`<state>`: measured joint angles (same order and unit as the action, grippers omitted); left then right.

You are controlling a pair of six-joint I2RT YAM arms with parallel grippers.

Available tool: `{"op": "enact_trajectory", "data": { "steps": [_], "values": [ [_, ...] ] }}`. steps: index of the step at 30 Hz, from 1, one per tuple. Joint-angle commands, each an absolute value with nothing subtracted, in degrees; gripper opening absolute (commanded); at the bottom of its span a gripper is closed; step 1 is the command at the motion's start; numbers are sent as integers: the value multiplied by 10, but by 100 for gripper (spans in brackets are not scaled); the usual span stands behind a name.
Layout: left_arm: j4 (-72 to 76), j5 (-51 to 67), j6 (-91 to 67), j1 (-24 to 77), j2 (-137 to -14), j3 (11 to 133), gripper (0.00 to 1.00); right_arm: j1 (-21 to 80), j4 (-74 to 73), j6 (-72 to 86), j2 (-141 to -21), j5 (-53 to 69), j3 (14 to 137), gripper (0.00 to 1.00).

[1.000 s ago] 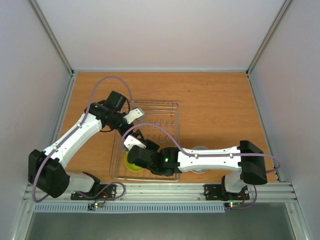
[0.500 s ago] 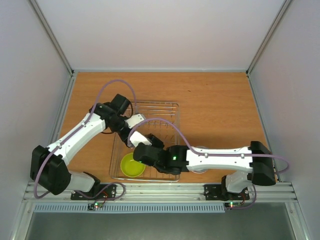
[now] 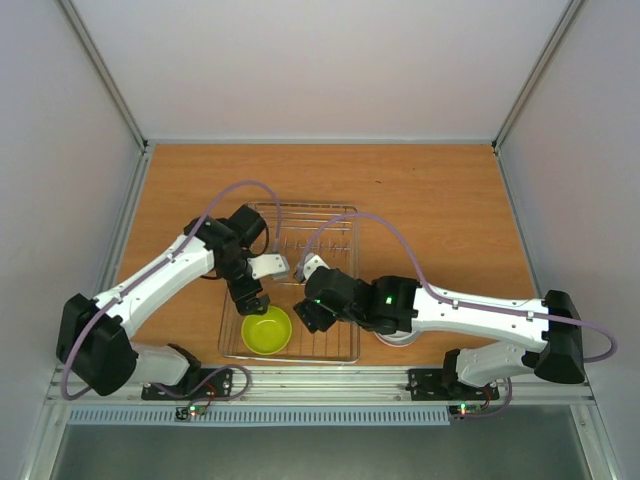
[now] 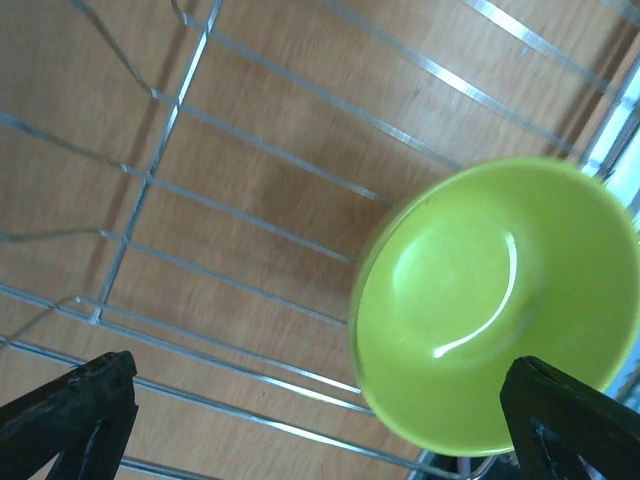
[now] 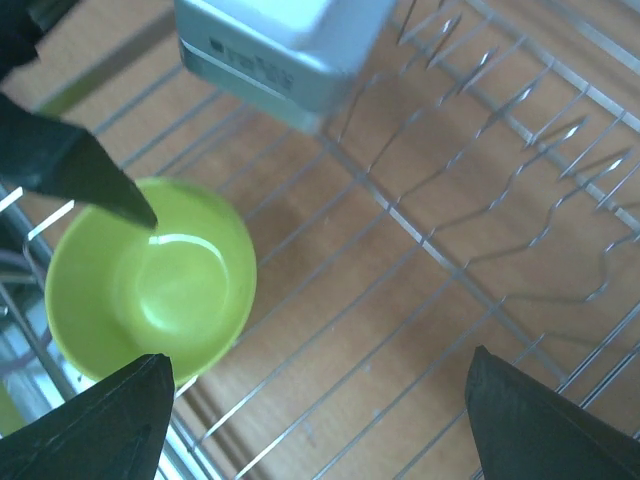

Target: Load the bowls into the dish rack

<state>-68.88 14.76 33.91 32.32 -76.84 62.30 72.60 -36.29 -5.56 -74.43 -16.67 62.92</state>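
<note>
The left gripper comes down onto the yellow-green bowl's far rim (image 3: 261,311) (image 4: 368,394) next, one finger inside and one outside, because that rim already shows between its open fingers.
The yellow-green bowl (image 3: 266,330) sits upright in the near-left corner of the dish rack (image 3: 352,236). My left gripper (image 3: 250,298) hangs open just above the bowl's far rim. In the left wrist view the bowl (image 4: 495,300) lies low on the right and my left gripper (image 4: 320,440) holds nothing. My right gripper (image 3: 310,315) stands open over the rack floor to the bowl's right. In the right wrist view the bowl (image 5: 150,280) is at the left, free of my right gripper (image 5: 320,430). A pale bowl (image 3: 398,338) shows partly under the right forearm.
Upright wire prongs (image 5: 520,180) rise from the rack's floor in its far half. The left arm's white camera box (image 5: 280,50) hangs over the rack floor beyond the bowl, and one dark finger (image 5: 70,165) hangs at the bowl's far rim. Bare wooden table (image 3: 440,210) lies right of the rack.
My right gripper opened, let go of the yellow-green bowl in the rack's near-left corner, and drew back to the right. My left gripper moved nearer, over the bowl.
</note>
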Motion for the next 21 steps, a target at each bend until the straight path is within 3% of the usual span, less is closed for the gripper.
{"op": "enact_trajectory", "data": {
  "steps": [1,13,21],
  "values": [
    [-672,70,354,338,-770,581,99,727,-354,-20,-736,-113,607,80],
    [-584,60,314,369,-822,533,99,727,-324,-16,-734,-95,583,77],
    [-538,73,286,371,-730,532,99,727,-322,-15,-730,-120,572,76]
  ]
}}
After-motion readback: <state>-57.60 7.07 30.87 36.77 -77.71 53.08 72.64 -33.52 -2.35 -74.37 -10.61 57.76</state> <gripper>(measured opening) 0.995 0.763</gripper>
